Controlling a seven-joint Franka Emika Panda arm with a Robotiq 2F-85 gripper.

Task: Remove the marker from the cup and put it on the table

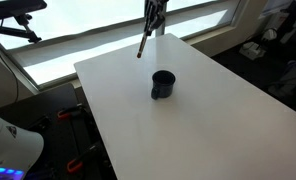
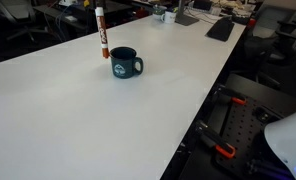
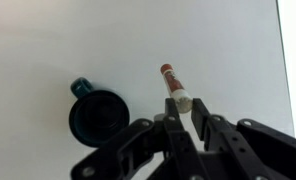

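Note:
My gripper draws back past the cup next and lowers the marker there, as the white table between the cup and my base [image 1: 125,112] is bare.
My gripper [image 3: 185,107] is shut on the marker [image 3: 172,83], a thin stick with a reddish tip that hangs down from the jaws. In both exterior views the marker [image 1: 143,44] [image 2: 102,32] is held in the air above the white table [image 1: 218,120] [image 2: 78,120], out of the cup. The dark navy cup [image 1: 163,84] [image 2: 124,63] with a side handle stands upright on the table, nearer the middle than the marker. In the wrist view the cup [image 3: 96,113] lies left of the jaws and looks empty.
A window strip [image 1: 88,40] runs behind the table's far edge. Office chairs and desk clutter [image 2: 218,25] stand beyond the table. The table edge [image 2: 203,110] drops to the floor with robot base parts [image 2: 288,140] beside it.

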